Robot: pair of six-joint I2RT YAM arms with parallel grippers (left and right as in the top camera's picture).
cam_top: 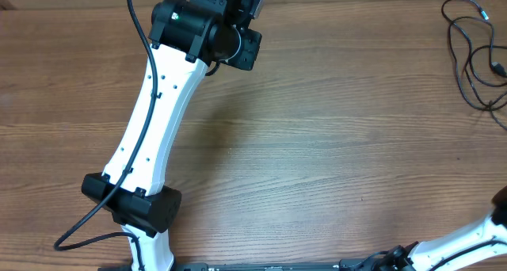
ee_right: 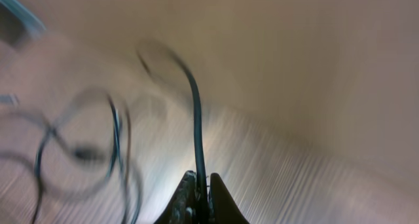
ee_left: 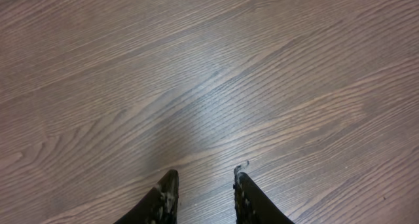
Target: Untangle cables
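Note:
The right gripper should next bring the thin black cable down toward bare wood (cam_top: 485, 162) beside the tangle and let go of it, because the held part of the cable is clear of the loops.
The cables (cam_top: 474, 59) lie as a loose black tangle on the wooden table at the far right of the overhead view. In the blurred right wrist view my right gripper (ee_right: 202, 182) is shut on one thin black cable (ee_right: 196, 112), which rises from the jaws and curves left. More cable loops (ee_right: 85, 153) lie to its left. In the left wrist view my left gripper (ee_left: 206, 179) hangs open over bare wood, with nothing between its fingers (ee_left: 167, 188). It is far from the cables, at the table's top centre.
The white left arm (cam_top: 158, 104) slants across the left half of the wooden table (cam_top: 317, 144), its own thick black cable trailing at the base. Part of the right arm (cam_top: 467, 241) shows at the bottom right corner.

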